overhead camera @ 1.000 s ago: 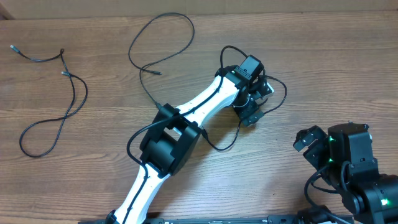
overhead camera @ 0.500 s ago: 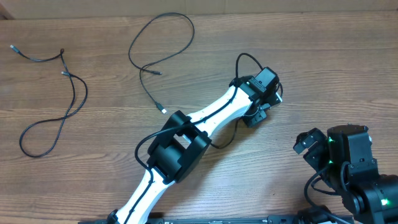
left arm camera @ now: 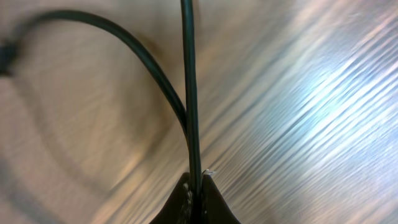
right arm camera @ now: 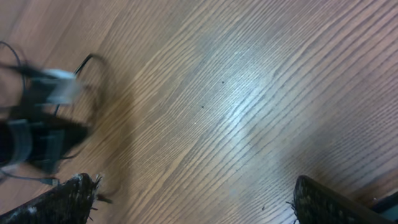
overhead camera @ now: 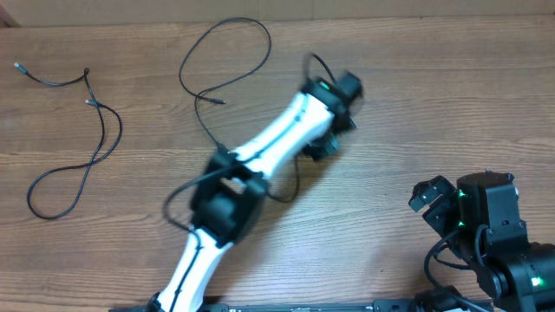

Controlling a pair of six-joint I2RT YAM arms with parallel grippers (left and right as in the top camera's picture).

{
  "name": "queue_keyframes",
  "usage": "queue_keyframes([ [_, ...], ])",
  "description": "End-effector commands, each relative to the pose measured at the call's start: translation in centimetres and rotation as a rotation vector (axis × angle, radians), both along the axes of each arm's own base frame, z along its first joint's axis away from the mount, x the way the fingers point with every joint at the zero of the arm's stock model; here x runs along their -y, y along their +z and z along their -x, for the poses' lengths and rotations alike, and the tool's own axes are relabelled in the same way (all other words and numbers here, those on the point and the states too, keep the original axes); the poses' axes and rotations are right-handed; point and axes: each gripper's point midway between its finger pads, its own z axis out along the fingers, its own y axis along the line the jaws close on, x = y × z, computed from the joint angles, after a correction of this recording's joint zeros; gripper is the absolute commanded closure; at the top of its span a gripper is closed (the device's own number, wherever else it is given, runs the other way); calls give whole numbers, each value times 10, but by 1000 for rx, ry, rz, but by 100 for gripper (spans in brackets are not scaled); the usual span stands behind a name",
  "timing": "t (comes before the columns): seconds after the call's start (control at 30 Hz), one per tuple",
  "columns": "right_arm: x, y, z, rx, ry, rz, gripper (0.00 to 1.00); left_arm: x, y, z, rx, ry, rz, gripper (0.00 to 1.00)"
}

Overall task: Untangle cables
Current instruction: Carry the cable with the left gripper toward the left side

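The left gripper should next lift, swing to the left in the overhead view until it is over clear wood (overhead camera: 158, 163) beside the long cable, then go down and let go.
In the left wrist view my left gripper (left arm camera: 194, 184) is shut on a thin black cable (left arm camera: 188, 87) that runs taut and straight up from the jaws. A second strand (left arm camera: 134, 46) of it curves off to the upper left just over the wood. From overhead the left gripper (overhead camera: 319, 149) is blurred at mid-table, and the held cable is mostly hidden under the arm. Two loose cables lie apart: a looped one (overhead camera: 227, 24) at the back and a long one (overhead camera: 102, 143) at far left. My right gripper (right arm camera: 199, 205) hangs open over bare wood, also seen from overhead as the right gripper (overhead camera: 431, 198).
The white left arm (overhead camera: 260, 152) stretches diagonally across the middle of the wooden table (overhead camera: 434, 104). A short plug end (overhead camera: 19, 65) lies at the far left edge. The right arm's base (overhead camera: 499, 234) stands at the near right corner.
My left gripper has shut on the cable it was over. The left arm has then swung left and slightly back, pulling the cable with it. The right arm has not moved.
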Motion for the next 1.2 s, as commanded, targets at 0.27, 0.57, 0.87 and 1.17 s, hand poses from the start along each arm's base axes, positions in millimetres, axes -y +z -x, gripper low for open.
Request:
queue_keyframes([
  [0.27,-2,8,-10,54,3,-9,0,-181,224,-4,276,510,245,96],
  [0.57,-3,9,-12,64,4,-12,0,-142,355,89,409,-112,852,96],
  [0.87,-3,9,-11,63,4,-12,0,-183,459,134,978,-205,738,96],
  [1.17,-3,9,-11,61,4,-11,0,-348,443,96,1164,942,296,96],
])
